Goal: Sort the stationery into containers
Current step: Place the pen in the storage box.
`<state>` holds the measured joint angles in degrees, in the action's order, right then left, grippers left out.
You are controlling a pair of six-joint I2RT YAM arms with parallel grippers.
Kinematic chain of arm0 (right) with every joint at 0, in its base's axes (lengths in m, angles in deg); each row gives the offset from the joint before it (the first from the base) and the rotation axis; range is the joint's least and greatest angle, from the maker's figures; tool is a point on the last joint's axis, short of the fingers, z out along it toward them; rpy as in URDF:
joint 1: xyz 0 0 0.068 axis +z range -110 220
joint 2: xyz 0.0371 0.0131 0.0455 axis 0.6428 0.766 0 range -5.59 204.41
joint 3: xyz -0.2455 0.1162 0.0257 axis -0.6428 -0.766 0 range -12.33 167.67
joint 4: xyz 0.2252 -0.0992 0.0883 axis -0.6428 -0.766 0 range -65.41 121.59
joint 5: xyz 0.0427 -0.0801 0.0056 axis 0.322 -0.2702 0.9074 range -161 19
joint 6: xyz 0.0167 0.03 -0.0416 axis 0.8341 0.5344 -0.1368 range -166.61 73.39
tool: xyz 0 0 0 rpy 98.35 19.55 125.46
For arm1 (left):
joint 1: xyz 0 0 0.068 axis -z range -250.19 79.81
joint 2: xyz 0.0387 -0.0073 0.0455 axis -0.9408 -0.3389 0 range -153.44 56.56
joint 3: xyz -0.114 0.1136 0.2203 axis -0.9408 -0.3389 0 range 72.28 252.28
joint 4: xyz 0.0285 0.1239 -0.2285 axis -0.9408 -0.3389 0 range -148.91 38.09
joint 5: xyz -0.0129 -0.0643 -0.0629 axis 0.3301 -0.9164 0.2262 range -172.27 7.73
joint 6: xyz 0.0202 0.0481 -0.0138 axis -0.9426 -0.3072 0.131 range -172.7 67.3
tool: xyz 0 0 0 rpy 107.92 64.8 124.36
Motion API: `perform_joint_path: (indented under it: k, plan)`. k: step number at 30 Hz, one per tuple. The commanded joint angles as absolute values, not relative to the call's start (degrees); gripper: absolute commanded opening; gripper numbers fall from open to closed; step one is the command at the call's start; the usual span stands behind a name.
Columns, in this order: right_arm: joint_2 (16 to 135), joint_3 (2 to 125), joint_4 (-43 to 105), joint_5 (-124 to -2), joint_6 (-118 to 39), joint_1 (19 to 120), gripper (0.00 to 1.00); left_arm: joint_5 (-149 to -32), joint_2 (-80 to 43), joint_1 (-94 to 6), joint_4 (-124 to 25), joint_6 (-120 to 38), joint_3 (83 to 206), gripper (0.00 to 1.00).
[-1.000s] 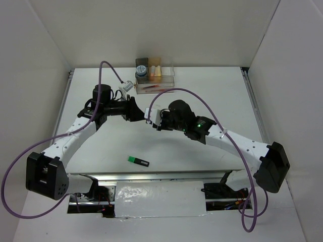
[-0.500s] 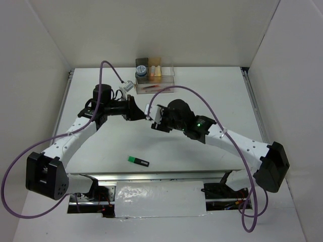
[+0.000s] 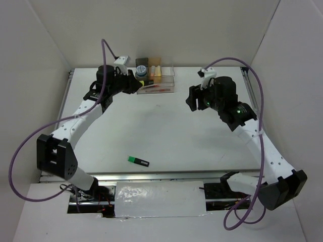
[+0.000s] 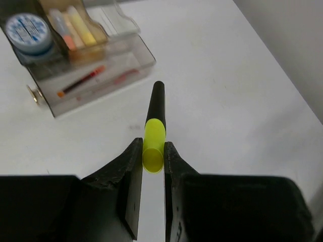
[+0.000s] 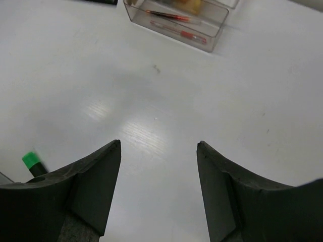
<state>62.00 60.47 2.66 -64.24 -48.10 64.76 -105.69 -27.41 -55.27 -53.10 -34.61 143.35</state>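
Note:
The left gripper swings outward over the clear rear section of the organiser beside the pale yellow stick next, since it is empty. Then it brings the black highlighter down inside.
My left gripper [image 4: 151,146] is shut on a black highlighter with a yellow end [image 4: 155,126], held above the table just in front of the clear organiser [image 4: 126,63]; in the top view the gripper [image 3: 140,83] is at the organiser's left front corner [image 3: 171,79]. The rear compartments hold a blue-grey tin [image 4: 28,33], an orange marker [image 4: 63,30] and a pale yellow stick [image 4: 81,27]. Red pens [image 4: 81,83] lie in the front tray. A green-ended highlighter [image 3: 138,161] lies on the near table. My right gripper [image 3: 194,99] is open and empty.
The white table is walled at the back and both sides. In the right wrist view the open gripper [image 5: 159,146] hangs over bare table, with the organiser's tray [image 5: 214,35] far ahead and the green-ended highlighter [image 5: 33,164] at the lower left.
The two grippers were close together mid-table. My left gripper has moved toward the back, up to the organiser, with the highlighter. My right arm has swung away to the right.

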Motion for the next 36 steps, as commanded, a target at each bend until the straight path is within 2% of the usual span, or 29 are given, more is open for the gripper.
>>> perform_joint_path:
  k: [1, 7, 10, 16, 20, 24, 30, 36]
  plan:
    - [58.9, 57.7, -0.5, -62.0, -43.4, 62.5, 0.69, -87.5, -33.2, -51.0, -46.6, -33.5, 151.4, 0.00]
    - [59.1, 57.1, -0.8, -60.5, -42.5, 57.5, 0.68, -67.8, -53.0, -42.9, -42.8, -42.6, 170.2, 0.00]
    - [59.5, 57.0, -1.0, -59.7, -41.9, 55.9, 0.68, -63.0, -61.6, -40.4, -37.4, -49.2, 177.7, 0.00]
    - [59.0, 55.7, -1.0, -58.6, -41.3, 53.5, 0.67, -59.6, -77.6, -40.4, -36.5, -51.3, 197.1, 0.00]
    - [58.3, 54.1, -0.6, -57.5, -41.7, 52.9, 0.67, -56.6, -83.6, -40.5, -26.2, -56.3, 197.9, 0.00]
    - [58.4, 53.1, 0.1, -56.8, -42.3, 52.7, 0.66, -58.1, -88.6, -41.2, -25.8, -56.7, 203.1, 0.00]
    - [58.0, 51.7, 0.9, -55.4, -43.0, 52.1, 0.65, -64.4, -92.8, -41.8, -22.4, -55.2, 204.8, 0.00]
    - [57.3, 49.9, 1.4, -54.2, -43.5, 51.7, 0.64, -65.5, -95.8, -42.0, -21.5, -53.1, 206.5, 0.00]
